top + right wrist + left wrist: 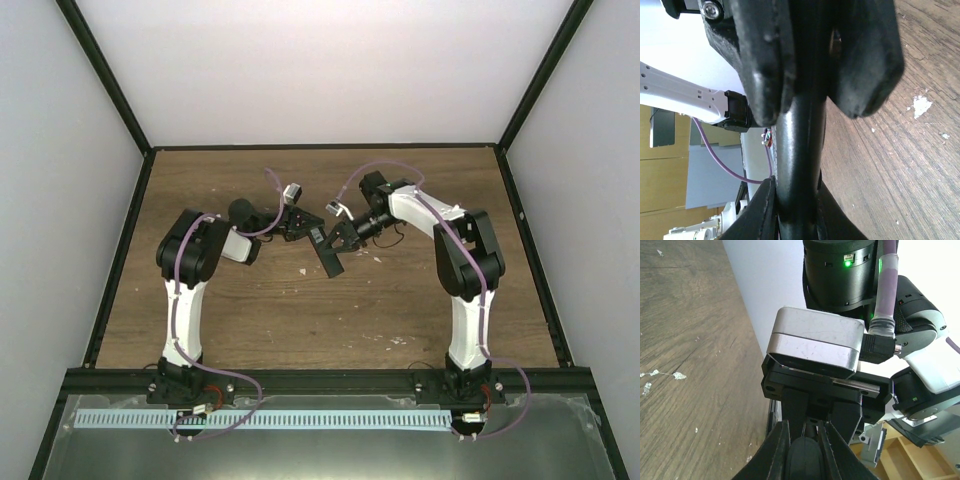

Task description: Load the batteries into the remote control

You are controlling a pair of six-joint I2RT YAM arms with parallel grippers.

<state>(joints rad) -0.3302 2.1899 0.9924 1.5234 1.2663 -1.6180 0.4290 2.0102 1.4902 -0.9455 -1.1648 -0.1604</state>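
Note:
Next, my right gripper turns downward, moves to the right in the top view, lowers and releases the remote (797, 150), as bare wood lies open past the pale specks.
The remote control (330, 258) is a slim black bar held above the middle of the table, between both grippers. My left gripper (308, 234) is shut on one end of it. In the left wrist view the remote's rounded black end (804, 462) sits between the left gripper (803, 434) fingers. My right gripper (342, 238) is shut on the other part. In the right wrist view the remote (797, 150) runs up from the right gripper (796, 200) to the left gripper's fingers (765, 60). The blue batteries are not visible in any view.
Pale specks of debris (375, 258) lie on the wooden table just right of the grippers, and also show in the right wrist view (921, 106). A black frame (130, 250) and white walls border the table.

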